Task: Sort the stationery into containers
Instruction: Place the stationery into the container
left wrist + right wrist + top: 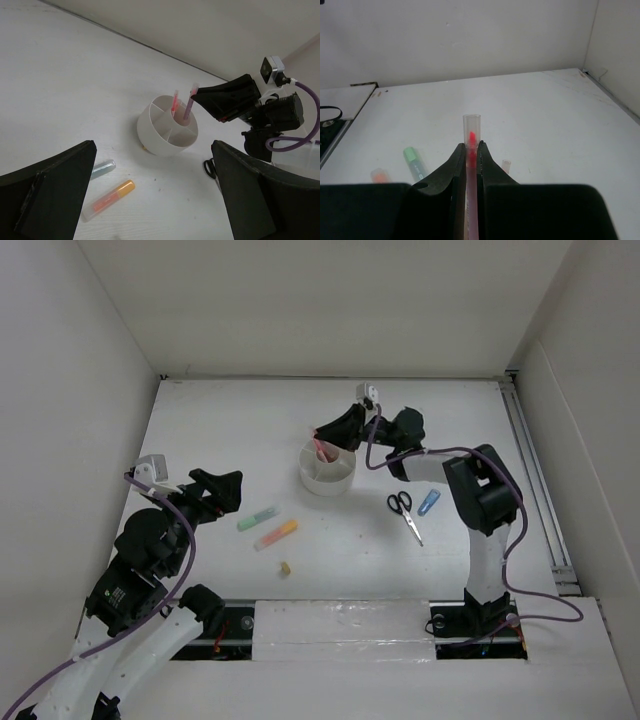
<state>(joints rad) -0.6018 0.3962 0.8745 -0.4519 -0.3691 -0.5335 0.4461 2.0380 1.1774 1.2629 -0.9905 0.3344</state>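
Observation:
My right gripper is over the organizer's inner section (329, 453), which is below the gripper's fingers, and next opens to release the thin pink pen, since the pen's lower end is inside.
The round white organizer (326, 470) stands mid-table. My right gripper (338, 430) is shut on a thin pink pen (471, 125) and holds it upright over the organizer, its lower end in a compartment (189, 102). A second pink pen (175, 101) stands in the organizer. My left gripper (226, 490) is open and empty, left of the organizer. A green highlighter (258, 518), an orange highlighter (276, 534) and a yellowish eraser bit (285, 568) lie in front of it. The black-handled scissors (403, 510) and a blue highlighter (429, 502) lie right of the organizer.
White walls close in the table at the back and both sides. A rail (535, 480) runs along the right edge. The arm bases stand at the near edge.

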